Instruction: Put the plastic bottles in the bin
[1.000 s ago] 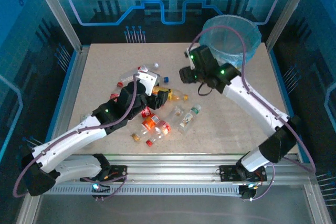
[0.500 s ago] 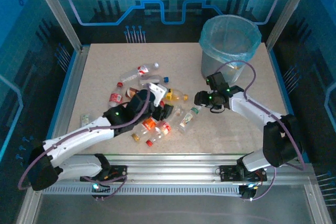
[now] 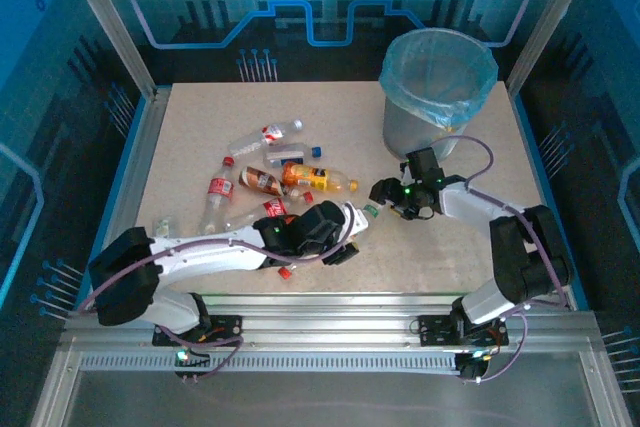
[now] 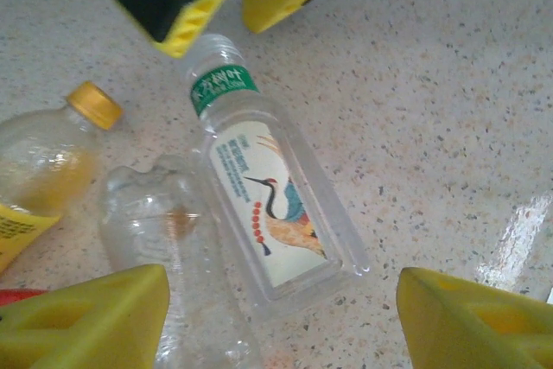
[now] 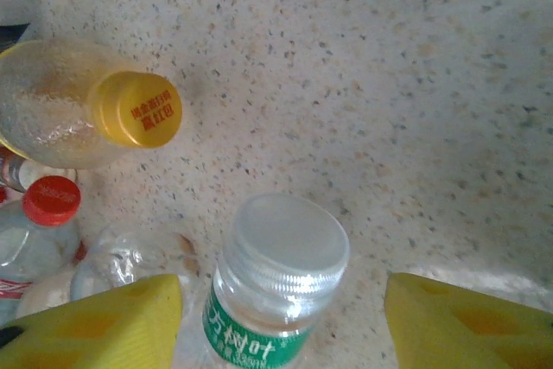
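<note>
The crane bottle's clear cap lies between my right gripper's fingers, so my right gripper comes down and closes on it next.
A clear bottle with a green neck band and crane label (image 4: 268, 213) lies on the table. My left gripper (image 4: 281, 326) stands open astride its base, pads apart from it. My right gripper (image 5: 281, 326) is open on either side of the same bottle's clear cap (image 5: 281, 248), not touching. From above, the left gripper (image 3: 345, 232) and right gripper (image 3: 383, 194) face each other across this bottle (image 3: 370, 211). More plastic bottles (image 3: 265, 134) (image 3: 215, 192) (image 3: 320, 179) lie scattered to the left. The grey bin (image 3: 440, 77) with its blue liner stands at the back right.
A crushed clear bottle (image 4: 173, 248) touches the crane bottle's left side, beside a yellow-capped bottle (image 4: 52, 162). A red-capped bottle (image 5: 52, 200) lies close to my right gripper's left pad. The right arm's fingers (image 4: 186, 15) show beyond the bottle's cap. The table (image 3: 200, 117) is bare right of the bottle.
The right arm has come down from beside the bin to the table, onto the bottle's cap end. The left arm has swung right and low over the bottle's base.
</note>
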Controlling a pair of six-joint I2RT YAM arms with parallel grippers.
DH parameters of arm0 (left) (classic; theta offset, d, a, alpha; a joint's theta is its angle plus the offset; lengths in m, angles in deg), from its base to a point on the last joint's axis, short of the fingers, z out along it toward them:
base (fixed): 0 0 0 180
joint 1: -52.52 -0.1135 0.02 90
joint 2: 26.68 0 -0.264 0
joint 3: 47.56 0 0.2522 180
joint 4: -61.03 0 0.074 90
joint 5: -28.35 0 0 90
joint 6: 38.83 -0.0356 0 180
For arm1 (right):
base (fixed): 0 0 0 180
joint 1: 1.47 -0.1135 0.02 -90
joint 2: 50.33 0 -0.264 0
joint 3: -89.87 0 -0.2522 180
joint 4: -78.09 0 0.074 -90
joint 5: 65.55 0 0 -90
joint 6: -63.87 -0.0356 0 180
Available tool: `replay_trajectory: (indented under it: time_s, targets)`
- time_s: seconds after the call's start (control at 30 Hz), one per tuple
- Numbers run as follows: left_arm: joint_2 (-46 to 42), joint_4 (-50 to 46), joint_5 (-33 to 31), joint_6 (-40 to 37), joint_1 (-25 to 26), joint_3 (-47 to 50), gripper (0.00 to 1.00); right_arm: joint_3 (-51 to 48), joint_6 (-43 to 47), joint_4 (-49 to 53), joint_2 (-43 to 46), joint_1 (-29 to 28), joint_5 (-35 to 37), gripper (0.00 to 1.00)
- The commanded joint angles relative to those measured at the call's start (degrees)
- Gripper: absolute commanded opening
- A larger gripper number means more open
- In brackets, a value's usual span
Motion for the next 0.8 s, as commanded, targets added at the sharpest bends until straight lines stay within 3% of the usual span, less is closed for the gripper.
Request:
replay_trajectory:
  time_s: [0.0, 0.4, 0.77]
  targets:
    - [2.09, 1.28, -0.16, -2.32, 0.65, -1.56, 0.7, -0.86, -2.94, -4.69, -2.33, 0.9, -4.53, 0.65]
    - [8.94, 3.32, -0.84, -4.42, 1.82, -2.32, 0.67, -0.61, -5.73, -9.84, -9.25, 0.96, -8.15, 0.64]
    - [9.29, 4.28, -1.67, -4.22, 1.84, -1.54, 0.66, -1.94, -5.87, -11.74, -10.02, 2.06, -9.17, 0.53]
